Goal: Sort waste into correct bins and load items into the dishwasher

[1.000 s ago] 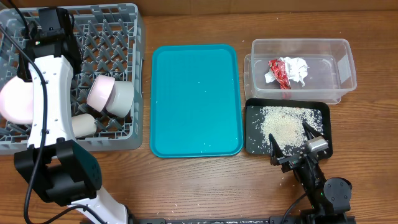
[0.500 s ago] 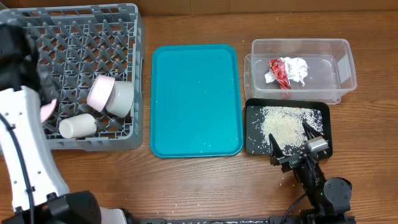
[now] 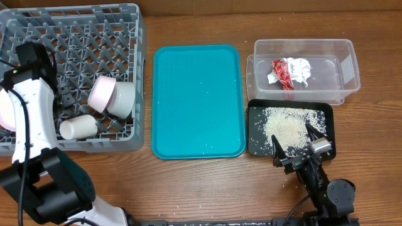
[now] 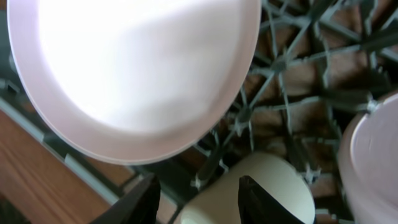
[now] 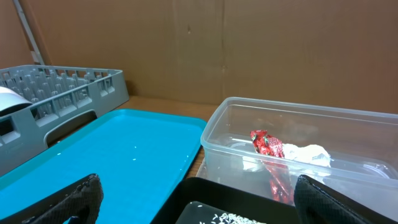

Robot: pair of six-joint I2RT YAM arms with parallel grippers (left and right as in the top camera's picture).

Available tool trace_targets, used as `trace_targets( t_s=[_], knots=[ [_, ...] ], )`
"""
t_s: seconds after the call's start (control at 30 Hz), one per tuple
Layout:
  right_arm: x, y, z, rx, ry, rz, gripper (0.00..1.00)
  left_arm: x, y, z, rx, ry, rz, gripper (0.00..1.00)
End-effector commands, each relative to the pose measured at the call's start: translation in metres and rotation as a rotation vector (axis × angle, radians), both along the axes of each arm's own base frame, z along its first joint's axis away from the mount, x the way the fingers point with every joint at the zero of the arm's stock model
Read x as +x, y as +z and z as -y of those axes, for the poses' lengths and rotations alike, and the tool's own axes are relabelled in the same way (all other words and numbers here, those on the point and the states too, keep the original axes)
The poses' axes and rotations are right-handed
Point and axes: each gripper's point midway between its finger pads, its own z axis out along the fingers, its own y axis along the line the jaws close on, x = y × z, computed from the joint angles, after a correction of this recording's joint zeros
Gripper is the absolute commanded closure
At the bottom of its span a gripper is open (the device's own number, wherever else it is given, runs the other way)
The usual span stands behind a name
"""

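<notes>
The pink plate's edge beside the cream cup should come between the fingers of my left gripper, so that gripper should move toward the plate first.
A grey dish rack [image 3: 94, 37] holds a pink cup [image 3: 100, 93], a white cup [image 3: 122, 99] and a cream cup [image 3: 77, 127]. A pink plate [image 3: 5, 110] stands at the rack's left edge. In the left wrist view the plate [image 4: 130, 68] fills the top. My left gripper [image 4: 199, 202] is open, its fingers apart above the cream cup [image 4: 255, 186]. My right gripper [image 3: 295, 143] is open and empty over the black tray of rice [image 3: 256, 143]. A clear bin [image 3: 348, 56] holds a red wrapper [image 3: 281, 70] and crumpled white paper [image 3: 300, 68].
A bare teal tray [image 3: 198, 100] lies between the rack and the bins; it also shows in the right wrist view [image 5: 124, 155]. The left arm [image 3: 38, 100] lies over the rack's left side. A few rice grains lie on the wood near the black tray.
The left arm stayed over the rack's left side and came down lower. The pink plate now stands at the rack's left edge. The right arm has not moved.
</notes>
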Motion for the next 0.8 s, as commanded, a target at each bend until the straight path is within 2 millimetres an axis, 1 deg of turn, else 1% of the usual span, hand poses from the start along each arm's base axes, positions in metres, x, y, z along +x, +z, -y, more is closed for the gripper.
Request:
trace_targets(
  t_s=[0.0,0.07,0.17,0.27,0.3,0.37,0.4,0.43,0.5,0.53,0.6,0.67,0.77],
  knots=[
    [0.000,-0.001,0.001,0.000,-0.004,0.008,0.00,0.007,-0.007,-0.010,0.027,-0.035,-0.017,0.56],
    [0.000,-0.001,0.001,0.000,-0.004,0.008,0.00,0.013,-0.013,-0.012,0.030,-0.046,-0.016,0.56],
    [0.000,-0.001,0.001,0.000,-0.004,0.008,0.00,0.016,-0.025,-0.014,0.029,-0.059,-0.040,0.58],
    [0.000,-0.001,0.001,0.000,-0.004,0.008,0.00,0.014,-0.041,-0.017,0.027,-0.054,-0.091,0.64],
    [0.000,-0.001,0.001,0.000,-0.004,0.008,0.00,0.013,-0.047,-0.016,0.021,-0.055,-0.104,0.70],
    [0.000,-0.001,0.001,0.000,-0.004,0.008,0.00,0.011,-0.052,-0.015,0.011,-0.055,-0.125,0.90],
    [0.000,-0.001,0.001,0.000,-0.004,0.008,0.00,0.011,-0.053,-0.015,0.009,-0.056,-0.125,0.96],
    [0.000,-0.001,0.001,0.000,-0.004,0.008,0.00,0.011,-0.050,-0.013,0.006,-0.057,-0.122,0.96],
    [0.000,-0.001,0.001,0.000,-0.004,0.008,0.00,0.013,-0.039,-0.011,-0.004,-0.051,-0.105,0.96],
    [0.000,-0.001,0.001,0.000,-0.004,0.008,0.00,0.018,-0.022,-0.009,-0.015,-0.058,-0.070,0.96],
    [0.000,-0.001,0.001,0.000,-0.004,0.008,0.00,0.024,0.002,-0.004,-0.033,-0.070,-0.015,0.96],
    [0.000,-0.001,0.001,0.000,-0.004,0.008,0.00,0.031,0.029,0.005,-0.069,-0.092,0.058,0.96],
    [0.000,-0.001,0.001,0.000,-0.004,0.008,0.00,0.044,0.071,0.026,-0.146,-0.154,0.200,0.96]
  ],
)
